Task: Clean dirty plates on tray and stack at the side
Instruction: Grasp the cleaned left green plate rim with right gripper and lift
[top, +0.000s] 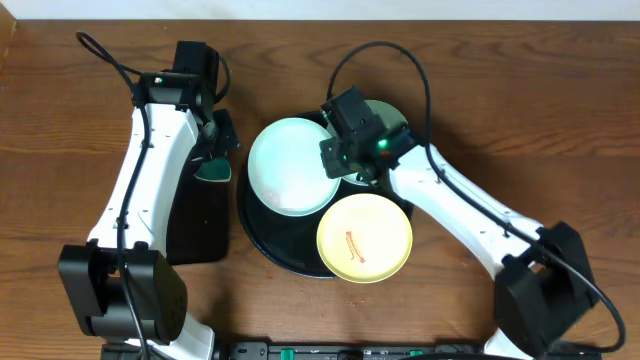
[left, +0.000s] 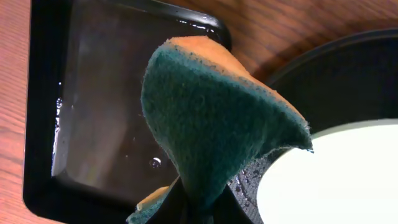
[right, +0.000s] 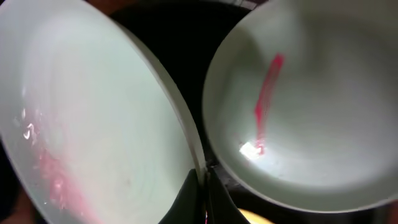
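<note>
I need to carry the plate next with my right gripper across to its right in the overhead view, then lower it and release it on the bare tabletop below, beside the round tray.
The round black tray (top: 262, 228) holds three plates. A mint-blue plate (top: 290, 165) is tilted at the tray's left, its right rim pinched by my shut right gripper (top: 342, 172); in the right wrist view this plate (right: 93, 124) shows a faint smeared red streak. A second mint-blue plate (right: 311, 106) with a red streak lies beyond, mostly hidden under the arm in the overhead view (top: 390, 112). The yellow plate (top: 365, 237) with an orange streak sits at the tray's front right. My left gripper (top: 215, 170) is shut on a green-and-orange sponge (left: 211, 118) above the rectangular tray's edge.
A rectangular black tray (top: 200, 220) (left: 112, 112), wet with water drops, stands left of the round tray under my left arm. Brown wood-grain tabletop (top: 560, 130) lies to the right and left. Cables run over and along both arms.
</note>
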